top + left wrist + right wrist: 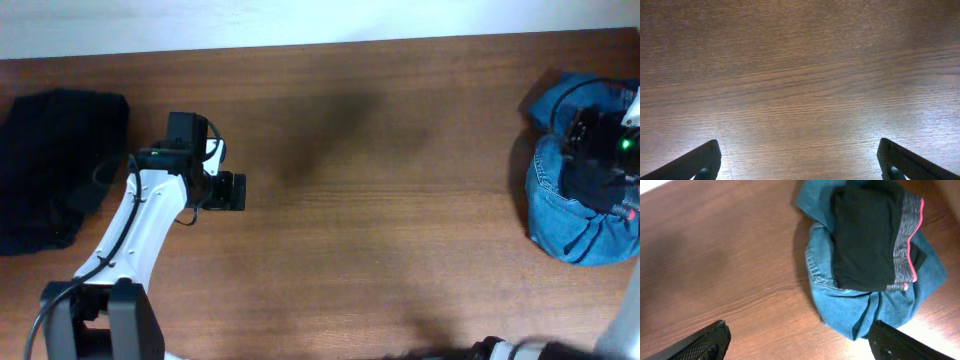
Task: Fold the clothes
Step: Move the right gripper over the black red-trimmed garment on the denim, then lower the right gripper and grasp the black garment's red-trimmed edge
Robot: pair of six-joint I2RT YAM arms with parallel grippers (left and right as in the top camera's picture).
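My right gripper moves down and to its right in the overhead view next, onto the pink band's near end [630, 212] [904, 281], which lies uncovered below.
A crumpled pile of blue denim [570, 210] lies at the table's right edge, also in the right wrist view [860, 305]. A black garment with a grey and pink band [870, 235] lies on top of it. A dark black garment [50, 165] lies bunched at the far left. My right gripper [800, 342] is open and empty, hovering above the denim pile [600, 145]. My left gripper [800, 162] is open and empty over bare wood, right of the black garment [228, 190].
The brown wooden table [380, 190] spans the views. The table's front right edge shows pale in the right wrist view [920, 330]. The back edge meets a white wall [200, 20].
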